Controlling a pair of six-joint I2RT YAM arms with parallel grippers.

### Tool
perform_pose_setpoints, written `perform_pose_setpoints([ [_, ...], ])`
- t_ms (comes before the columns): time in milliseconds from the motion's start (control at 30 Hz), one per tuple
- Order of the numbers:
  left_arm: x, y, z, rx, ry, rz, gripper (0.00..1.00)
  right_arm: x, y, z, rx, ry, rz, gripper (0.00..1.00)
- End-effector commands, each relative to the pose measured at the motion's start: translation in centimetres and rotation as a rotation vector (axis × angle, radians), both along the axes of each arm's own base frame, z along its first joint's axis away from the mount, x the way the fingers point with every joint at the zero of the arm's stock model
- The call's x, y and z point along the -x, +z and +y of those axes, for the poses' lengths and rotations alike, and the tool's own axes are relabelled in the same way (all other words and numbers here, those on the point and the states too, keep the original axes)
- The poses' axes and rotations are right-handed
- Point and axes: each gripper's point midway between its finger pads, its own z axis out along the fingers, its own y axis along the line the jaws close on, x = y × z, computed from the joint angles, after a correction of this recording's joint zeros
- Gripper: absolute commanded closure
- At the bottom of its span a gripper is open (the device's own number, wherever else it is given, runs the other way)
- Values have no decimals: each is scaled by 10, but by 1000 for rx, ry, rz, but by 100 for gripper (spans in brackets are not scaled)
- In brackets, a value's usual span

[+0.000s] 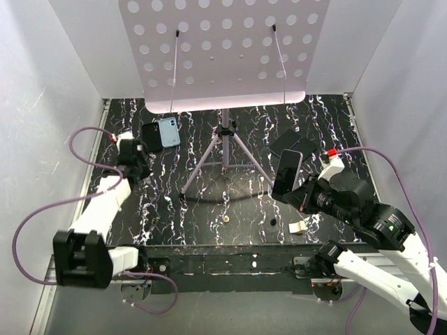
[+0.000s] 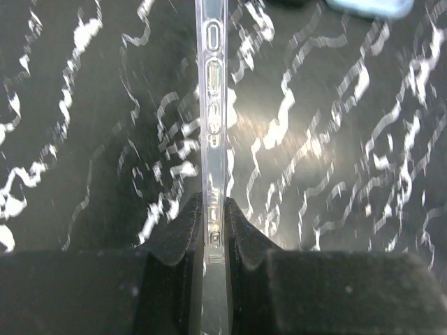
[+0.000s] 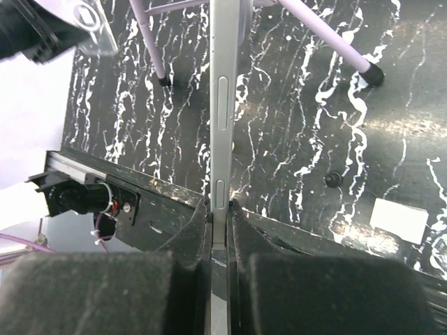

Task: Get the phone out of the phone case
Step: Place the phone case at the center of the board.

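Note:
The bare tabletop (image 1: 134,125) beside the black slab lies outward of and below my left gripper, so next my left gripper will lower outward, turning the edge-on clear case flat, then release it.
My right gripper (image 1: 295,193) is shut on the bottom end of the phone (image 1: 288,173), a dark-screened slab held upright above the table. The right wrist view shows the phone's silvery edge (image 3: 225,105) with side buttons between my pads (image 3: 221,206). My left gripper (image 1: 142,152) is shut on a thin clear shell (image 2: 213,105) with button bumps, seen edge-on between its fingers (image 2: 214,206). The light blue phone case (image 1: 168,132) lies flat at the back left, camera cutout showing. It also shows in the left wrist view (image 2: 367,5), apart from the phone.
A tripod music stand (image 1: 225,157) with a perforated plate (image 1: 223,49) stands mid-table. Black slabs (image 1: 293,143) lie behind the phone. A white tag (image 1: 298,227) and a small black bit (image 1: 272,222) lie near the front edge. White walls enclose three sides.

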Motion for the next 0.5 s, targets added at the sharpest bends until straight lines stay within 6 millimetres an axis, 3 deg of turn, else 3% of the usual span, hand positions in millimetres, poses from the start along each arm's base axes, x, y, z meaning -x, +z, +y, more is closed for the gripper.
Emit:
perform_pose_setpoints([
  [0, -68, 33, 43, 26, 9, -109, 100, -2, 32, -11, -37, -28, -103, 99],
  [133, -107, 19, 86, 21, -9, -55, 100, 1, 37, -13, -58, -22, -119, 99],
  [267, -145, -17, 78, 343, -152, -41, 100, 5, 44, -13, -74, 2, -141, 99],
  [300, -149, -29, 79, 385, -160, -21, 100, 6, 45, -14, -72, 1, -142, 99],
  [467, -162, -51, 76, 502, -255, 26, 100, 11, 44, -17, -63, 9, -136, 99],
])
